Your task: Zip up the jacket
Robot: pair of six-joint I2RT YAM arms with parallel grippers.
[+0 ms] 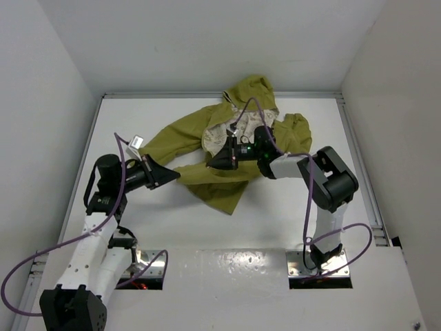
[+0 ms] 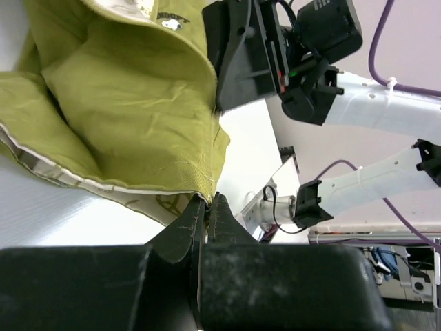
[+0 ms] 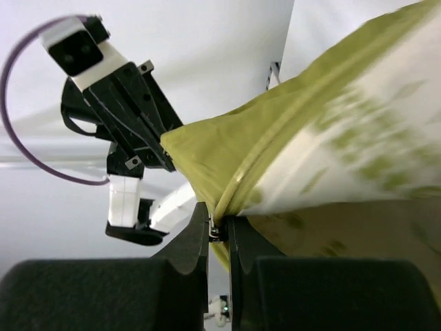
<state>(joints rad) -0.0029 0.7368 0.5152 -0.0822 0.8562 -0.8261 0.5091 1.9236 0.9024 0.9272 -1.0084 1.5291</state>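
Observation:
The right gripper next draws outward to the bunched hood, to its right in the top view, and releases the zipper's pull, as the jacket's lining shows.
The olive-green jacket (image 1: 186,138) lies crumpled mid-table, hood (image 1: 253,89) at the far side and the cream printed lining (image 1: 219,134) showing. My left gripper (image 1: 176,176) is shut on the jacket's lower edge; in the left wrist view its tips (image 2: 208,200) pinch the hem of the jacket (image 2: 124,103). My right gripper (image 1: 210,164) reaches in from the right. In the right wrist view it (image 3: 218,221) is shut on the fabric edge of the jacket (image 3: 207,155).
The white table (image 1: 275,227) is bounded by white walls on the left, right and far sides. Purple cables (image 1: 120,179) loop off both arms. The arm bases (image 1: 320,265) stand at the near edge. The two grippers are close to each other over the jacket.

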